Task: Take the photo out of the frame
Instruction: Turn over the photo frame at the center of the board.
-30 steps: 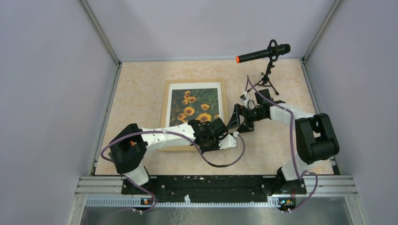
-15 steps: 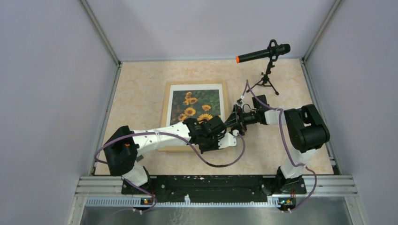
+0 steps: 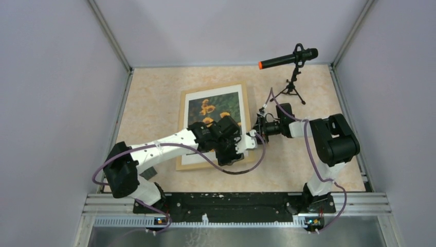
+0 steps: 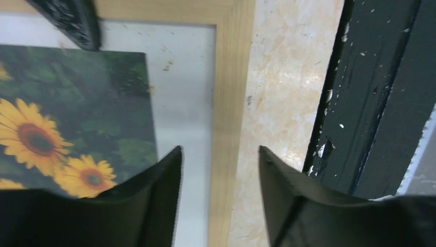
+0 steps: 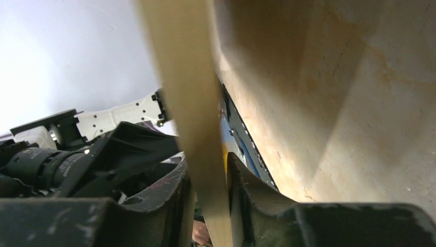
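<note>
My right gripper will next lift the frame's bar, turn the frame over and lower it back toward the tabletop by the frame's base bar to release, because the photo faces up.
The light-wood frame [image 3: 247,105] is held tilted, its right side up off the table, with the sunflower photo [image 3: 213,105] face up inside it. My right gripper [image 3: 257,128] is at the frame's right bar. In the right wrist view the gripper [image 5: 208,172] is shut on that bar of the frame [image 5: 180,67]. My left gripper [image 3: 232,155] hangs over the frame near its near right corner. In the left wrist view the gripper [image 4: 220,159] is open, one finger over the photo's white border [image 4: 185,103], the other over the table, and the frame's bar [image 4: 231,87] lies between them, untouched.
A microphone [image 3: 288,58] on a small tripod [image 3: 293,90] stands at the back right. The black base rail [image 3: 231,200] runs along the near edge, close to the frame's near bar [image 4: 370,103]. Grey walls close in the table on three sides.
The right gripper has moved in to the frame's right bar and closed on it. The left gripper has opened and risen over the frame. The frame has turned slightly.
</note>
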`<state>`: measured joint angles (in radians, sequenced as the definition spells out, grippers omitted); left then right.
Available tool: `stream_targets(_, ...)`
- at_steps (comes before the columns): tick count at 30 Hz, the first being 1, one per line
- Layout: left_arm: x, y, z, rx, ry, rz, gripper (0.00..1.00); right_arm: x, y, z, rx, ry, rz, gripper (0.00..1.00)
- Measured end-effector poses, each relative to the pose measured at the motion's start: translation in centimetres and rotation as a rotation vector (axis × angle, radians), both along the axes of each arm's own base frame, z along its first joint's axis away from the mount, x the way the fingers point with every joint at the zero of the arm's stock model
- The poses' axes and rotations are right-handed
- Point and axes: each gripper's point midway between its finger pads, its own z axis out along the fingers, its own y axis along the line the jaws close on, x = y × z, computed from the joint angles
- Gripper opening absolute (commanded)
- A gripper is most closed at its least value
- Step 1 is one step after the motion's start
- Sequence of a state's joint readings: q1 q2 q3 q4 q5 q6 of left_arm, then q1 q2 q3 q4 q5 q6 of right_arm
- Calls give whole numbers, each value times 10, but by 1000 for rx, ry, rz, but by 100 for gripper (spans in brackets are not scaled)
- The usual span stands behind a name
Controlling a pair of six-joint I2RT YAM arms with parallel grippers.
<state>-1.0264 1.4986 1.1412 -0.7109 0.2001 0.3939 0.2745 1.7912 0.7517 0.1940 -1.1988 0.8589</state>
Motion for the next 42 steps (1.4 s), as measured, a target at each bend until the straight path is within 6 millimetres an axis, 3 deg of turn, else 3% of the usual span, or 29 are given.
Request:
stream_targets(2,4,-3,12,-49,33,17,77,0,-1,1,-12,-6,-8,21)
stream_targets(5,22,1,38,-140,47,81,85,1,-2,8,-20,-64,-10,8)
stream_targets(8,53,13,71,-233,44,195,89,4,-3,23,-35,-106,-6,0)
stream_targets(11,95,33,106,-324,29,345,93,11,-4,30,-81,-151,7,0)
stream_targets(16,150,80,143,-425,0,587,99,24,-10,48,-186,-217,42,0)
stream_targets(19,171,111,149,-456,10,729,99,30,-14,64,-242,-261,65,0)
stream_targets(29,213,192,145,-522,79,1059,99,39,-27,110,-428,-400,148,0)
stream_targets(42,231,251,145,-535,44,1233,99,87,-34,177,-660,-777,259,0)
